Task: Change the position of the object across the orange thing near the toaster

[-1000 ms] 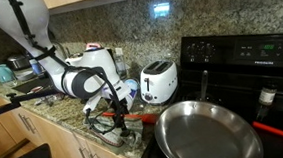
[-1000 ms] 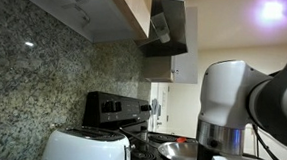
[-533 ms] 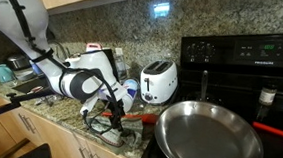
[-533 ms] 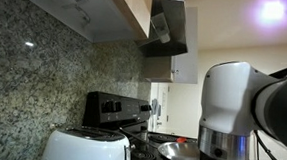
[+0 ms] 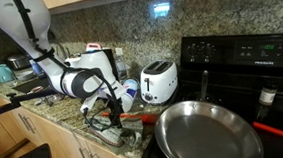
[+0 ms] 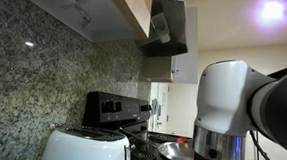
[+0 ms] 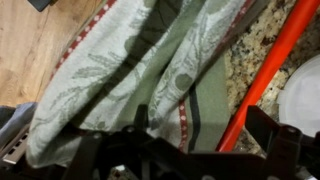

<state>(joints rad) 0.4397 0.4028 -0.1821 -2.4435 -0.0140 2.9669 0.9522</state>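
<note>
The bunched fold of the cloth [image 5: 116, 134] is just below my gripper, between the spread fingers, so my gripper will move down onto it next and close its fingers there.
A green and white patterned cloth [image 7: 130, 70] with a red stripe lies bunched on the granite counter, left of a long orange thing [image 7: 270, 75]. In an exterior view the cloth [image 5: 106, 128] is at the counter's front edge and the orange thing [image 5: 139, 117] lies behind it, toward the toaster. The white toaster [image 5: 158, 82] stands behind them and also shows in the other exterior view [image 6: 84, 147]. My gripper [image 7: 180, 135] hangs low over the cloth with its fingers spread apart on either side of the fabric. It also shows from outside [image 5: 114, 111].
A large steel pan [image 5: 208, 134] sits on the black stove [image 5: 243, 56] to the right of the orange thing. A tub's white lid [image 7: 305, 95] lies just beyond the orange thing. The white and blue tub stands left of the toaster. The counter edge is close.
My gripper has sunk slightly toward the cloth and shifted a little. The cloth and orange thing have stayed put.
</note>
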